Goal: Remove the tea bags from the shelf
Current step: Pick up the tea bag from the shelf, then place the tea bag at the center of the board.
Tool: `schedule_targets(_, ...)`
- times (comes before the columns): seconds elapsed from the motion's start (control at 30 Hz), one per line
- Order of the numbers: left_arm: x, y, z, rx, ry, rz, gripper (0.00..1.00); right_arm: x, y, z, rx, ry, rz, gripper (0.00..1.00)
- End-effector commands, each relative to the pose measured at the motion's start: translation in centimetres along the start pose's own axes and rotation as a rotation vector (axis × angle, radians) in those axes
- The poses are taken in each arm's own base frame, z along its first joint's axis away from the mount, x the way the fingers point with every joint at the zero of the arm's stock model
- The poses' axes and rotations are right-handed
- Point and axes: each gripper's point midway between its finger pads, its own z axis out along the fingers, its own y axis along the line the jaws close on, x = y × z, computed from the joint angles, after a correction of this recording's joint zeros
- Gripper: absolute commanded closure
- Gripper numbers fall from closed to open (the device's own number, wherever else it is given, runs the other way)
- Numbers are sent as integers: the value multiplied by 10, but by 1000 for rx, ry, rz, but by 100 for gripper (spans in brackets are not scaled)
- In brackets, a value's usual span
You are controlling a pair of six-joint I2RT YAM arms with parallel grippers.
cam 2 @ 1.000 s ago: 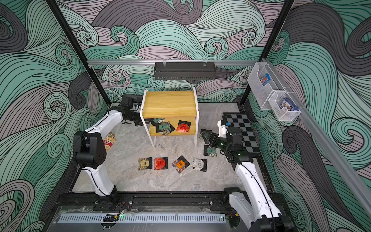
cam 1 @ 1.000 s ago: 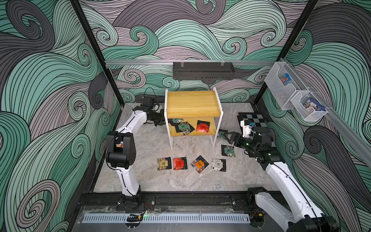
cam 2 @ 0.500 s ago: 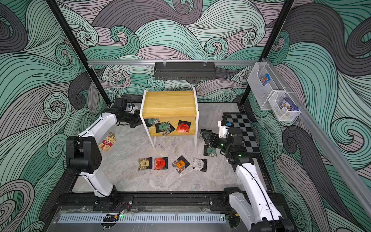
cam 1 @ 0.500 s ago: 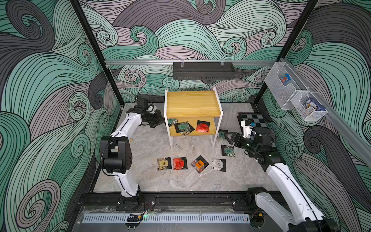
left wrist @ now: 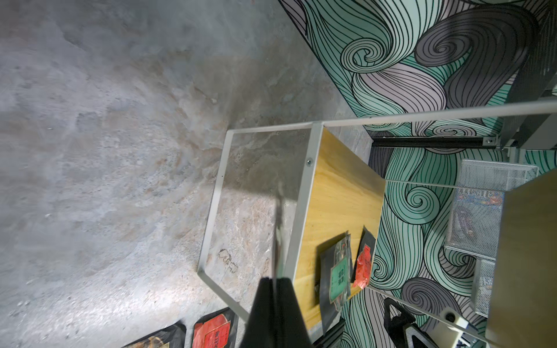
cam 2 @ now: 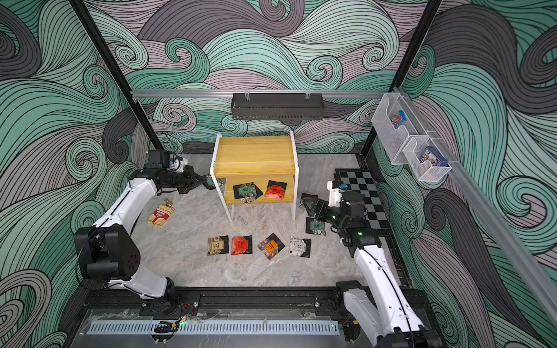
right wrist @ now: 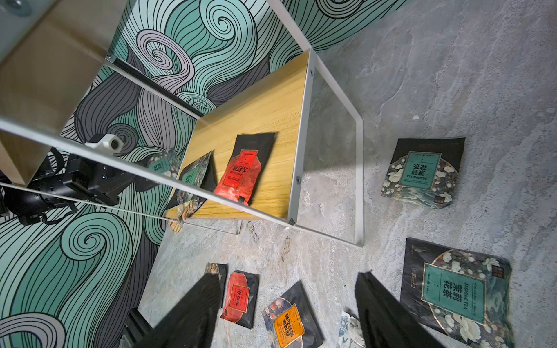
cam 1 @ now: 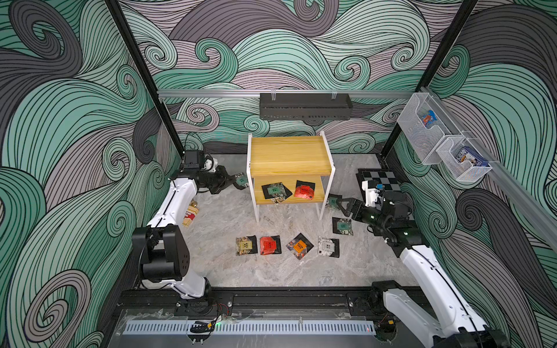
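Observation:
I will move my left gripper back and down next to let go of its teal tea bag on the bare tabletop point(cam 1: 221, 245) beside the yellow tea bag, because that spot is below my left gripper and farther back.
The shelf point(cam 1: 289, 153) stands at the back middle. Its lower board carries a teal tea bag point(cam 1: 275, 189) and a red tea bag point(cam 1: 304, 189). My left gripper point(cam 1: 233, 182) is just outside the shelf's left legs, shut on a teal tea bag point(cam 1: 241, 180) held off the tabletop. That bag shows edge-on point(left wrist: 277, 238) in the left wrist view, clamped in the left gripper point(left wrist: 275, 280). My right gripper point(cam 1: 339, 205) hovers open and empty by the shelf's right legs, over the tabletop. Two teal tea bags point(right wrist: 422, 173) point(right wrist: 455, 289) lie beside it.
Several tea bags lie in a row in front of the shelf: yellow point(cam 1: 245, 245), red point(cam 1: 269, 244), orange point(cam 1: 299, 245), white point(cam 1: 328, 247). A red-and-white carton point(cam 1: 190, 215) lies under the left arm. A checkerboard point(cam 1: 379, 177) sits at the right wall, mesh bins point(cam 1: 437, 141) above it.
The left jaws have closed on the teal tea bag and drawn it leftwards out past the shelf's left legs; the left elbow swung forward. The right arm has stayed still.

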Motion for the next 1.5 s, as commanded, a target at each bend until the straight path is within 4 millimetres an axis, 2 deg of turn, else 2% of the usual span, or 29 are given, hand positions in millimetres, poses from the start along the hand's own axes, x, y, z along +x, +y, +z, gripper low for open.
schedule_targets(0.0, -2, 5, -22, -35, -74, -3, 100, 1, 4, 0, -16, 9, -2, 25)
schedule_targets(0.23, 11, 28, -50, -133, -158, -11, 100, 2, 6, 5, -15, 27, -7, 25)
schedule_targets(0.47, 44, 67, -64, -267, -156, -117, 100, 2, 6, 7, -13, 31, -13, 25)
schedule_targets(0.67, 77, 104, -65, -367, -146, -217, 100, 4, 4, 6, -8, 29, -16, 25)
schedule_targets(0.83, 93, 126, -65, -440, -132, -264, 100, 6, 3, 6, -4, 28, -19, 25)
schedule_targets(1.03, 113, 157, -54, -520, -73, -347, 100, 8, 2, 6, -1, 29, -21, 25)
schedule_targets(1.27, 136, 179, -44, -562, -30, -430, 98, 9, 1, 6, 1, 28, -24, 25)
schedule_targets(1.47, 151, 193, -50, -631, -11, -470, 96, 9, -1, 7, 9, 26, -24, 25)
